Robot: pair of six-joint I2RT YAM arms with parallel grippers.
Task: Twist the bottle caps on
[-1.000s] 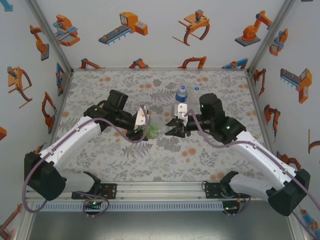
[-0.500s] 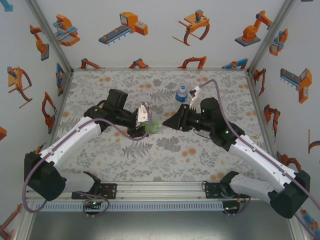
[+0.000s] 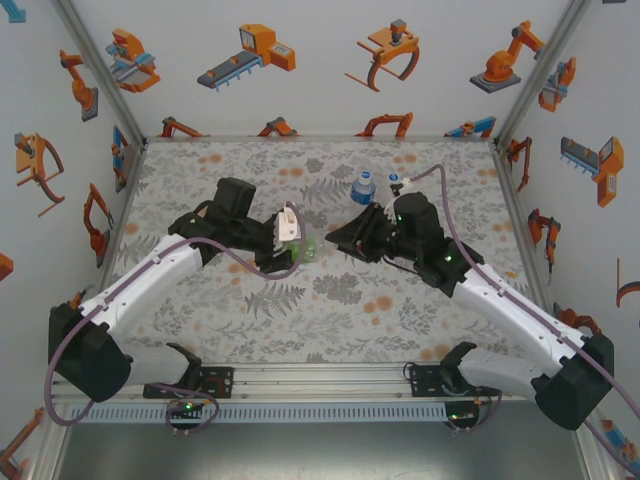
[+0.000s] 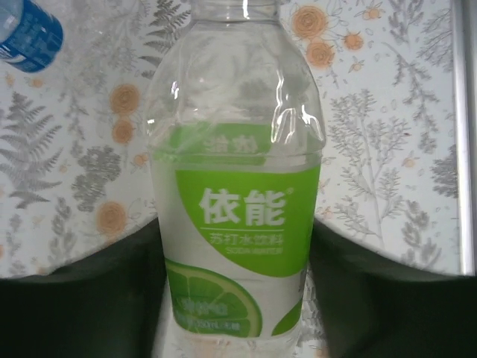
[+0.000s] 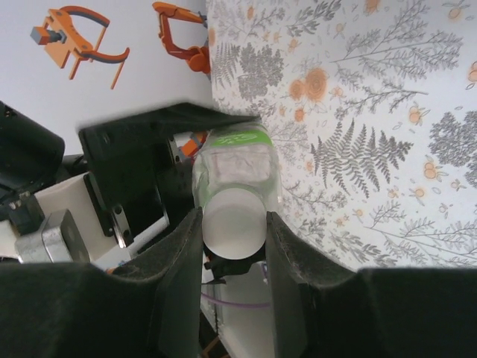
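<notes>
The right gripper swings outward, tips down and lowers the capped bottle onto the tabletop beside the blue-label bottle next, since that spot lies outward of the gripper.
The green-label bottle [image 4: 237, 149] lies between the dark fingers [image 4: 82, 298] of my left gripper [image 4: 235, 253], which press on both sides of its label. In the top view this bottle [image 3: 306, 249] hangs tilted above mid-table in the left gripper [image 3: 291, 246]. My right gripper [image 5: 233, 218] is shut on a whitish bottle cap [image 5: 232, 227] that sits at the mouth of the green bottle [image 5: 235, 158]. From above, the right gripper [image 3: 343, 236] meets the bottle from the right. The blue-label bottle [image 3: 365, 187] stands upright behind them.
The blue bottle [image 4: 28, 33] also appears at the upper left of the left wrist view. Patterned walls enclose the floral tabletop [image 3: 300, 320] at the back and sides. The two arm bases sit on a rail [image 3: 320, 385] at the near edge.
The right wrist has turned and swung back from mid-table, its cable now arching over the arm, fingers still on the cap. The left arm with the green bottle has barely shifted.
</notes>
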